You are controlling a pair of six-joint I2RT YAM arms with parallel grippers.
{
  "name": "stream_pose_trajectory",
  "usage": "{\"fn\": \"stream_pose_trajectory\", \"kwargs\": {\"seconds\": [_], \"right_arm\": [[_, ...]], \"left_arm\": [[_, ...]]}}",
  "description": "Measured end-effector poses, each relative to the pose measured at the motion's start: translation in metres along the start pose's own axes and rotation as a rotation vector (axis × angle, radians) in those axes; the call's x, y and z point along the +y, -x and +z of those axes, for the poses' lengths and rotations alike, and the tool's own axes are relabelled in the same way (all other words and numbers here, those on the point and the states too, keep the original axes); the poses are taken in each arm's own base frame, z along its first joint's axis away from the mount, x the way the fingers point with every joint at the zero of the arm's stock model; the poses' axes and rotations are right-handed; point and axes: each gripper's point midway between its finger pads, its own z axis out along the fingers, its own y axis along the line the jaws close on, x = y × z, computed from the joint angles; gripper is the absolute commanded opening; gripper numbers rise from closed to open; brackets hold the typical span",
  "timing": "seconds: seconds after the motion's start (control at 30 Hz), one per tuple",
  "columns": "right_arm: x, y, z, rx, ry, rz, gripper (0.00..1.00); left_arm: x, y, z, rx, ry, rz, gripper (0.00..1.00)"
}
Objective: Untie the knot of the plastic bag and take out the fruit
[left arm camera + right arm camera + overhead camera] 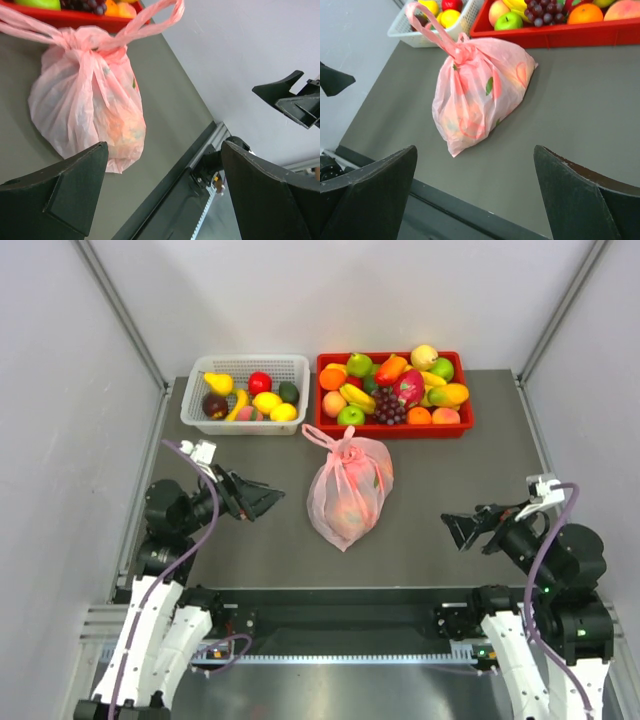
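Observation:
I will next move my left gripper to the right in the top view and down onto the bunched fold of the bag by the knot [345,452] [85,61], because the fold is outward and below the gripper.
The pink plastic bag [349,492] lies tied on the grey table's middle, also in the left wrist view [85,105] and the right wrist view [480,95]. Its knot [345,452] sits at the bag's far end, with both handle loops [322,437] sticking out towards the trays; it shows in both wrist views [90,45] [461,50]. The fruit [348,512] shows only as blurred orange shapes through the plastic. My left gripper [268,502] is open and empty left of the bag. My right gripper [455,530] is open and empty to its right.
A white basket [245,420] with several fruits stands at the back left. A red tray [395,426] full of fruit stands at the back right, just behind the bag's handles. Grey walls enclose the table on three sides.

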Motion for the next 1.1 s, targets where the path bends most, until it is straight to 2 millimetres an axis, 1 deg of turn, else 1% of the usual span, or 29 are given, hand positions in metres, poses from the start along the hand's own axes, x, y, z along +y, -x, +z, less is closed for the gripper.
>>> {"fn": "stream_pose_trajectory", "kwargs": {"seconds": [0.1, 0.13, 0.17, 0.27, 0.33, 0.37, 0.43, 0.5, 0.57, 0.67, 0.73, 0.8, 0.87, 0.93, 1.03, 1.1], "right_arm": [[-0.007, -0.010, 0.008, 0.036, -0.012, 0.018, 1.00], [-0.011, -0.015, 0.013, 0.056, -0.018, 0.028, 1.00], [-0.014, -0.019, 0.017, 0.070, -0.024, 0.035, 1.00], [-0.023, -0.030, 0.027, 0.115, -0.041, 0.062, 1.00], [-0.027, -0.033, 0.033, 0.136, -0.049, 0.073, 1.00], [-0.028, -0.034, 0.035, 0.146, -0.053, 0.078, 1.00], [-0.031, -0.035, 0.038, 0.159, -0.063, 0.082, 1.00], [-0.033, -0.036, 0.041, 0.167, -0.069, 0.080, 0.99], [-0.034, -0.036, 0.041, 0.169, -0.071, 0.076, 1.00], [-0.035, -0.037, 0.042, 0.169, -0.070, 0.068, 1.00], [-0.036, -0.038, 0.043, 0.170, -0.070, 0.062, 1.00], [-0.038, -0.041, 0.045, 0.176, -0.072, 0.063, 1.00], [-0.041, -0.043, 0.048, 0.184, -0.075, 0.066, 1.00], [-0.042, -0.044, 0.052, 0.191, -0.078, 0.069, 1.00], [-0.045, -0.043, 0.059, 0.201, -0.083, 0.075, 1.00], [-0.047, -0.041, 0.062, 0.201, -0.085, 0.076, 1.00]], "left_arm": [[0.011, -0.018, 0.020, 0.056, -0.001, -0.034, 0.99], [0.010, -0.025, 0.027, 0.081, -0.010, -0.035, 0.99], [0.009, -0.035, 0.036, 0.113, -0.014, -0.035, 0.99], [0.014, -0.068, 0.068, 0.235, 0.015, -0.012, 0.99], [0.026, -0.082, 0.095, 0.299, 0.071, 0.019, 0.99], [0.035, -0.088, 0.108, 0.320, 0.113, 0.039, 0.99], [0.052, -0.091, 0.129, 0.332, 0.198, 0.090, 0.99], [0.071, -0.092, 0.143, 0.322, 0.293, 0.154, 0.99], [0.086, -0.088, 0.148, 0.294, 0.378, 0.216, 0.99], [0.105, -0.076, 0.147, 0.246, 0.477, 0.287, 0.99], [0.111, -0.069, 0.148, 0.221, 0.510, 0.322, 0.99], [0.115, -0.067, 0.155, 0.217, 0.512, 0.349, 0.99], [0.117, -0.075, 0.167, 0.245, 0.475, 0.364, 0.99], [0.117, -0.086, 0.177, 0.277, 0.426, 0.369, 0.99], [0.113, -0.101, 0.188, 0.312, 0.348, 0.371, 0.99], [0.113, -0.105, 0.196, 0.324, 0.325, 0.382, 0.88]]}}
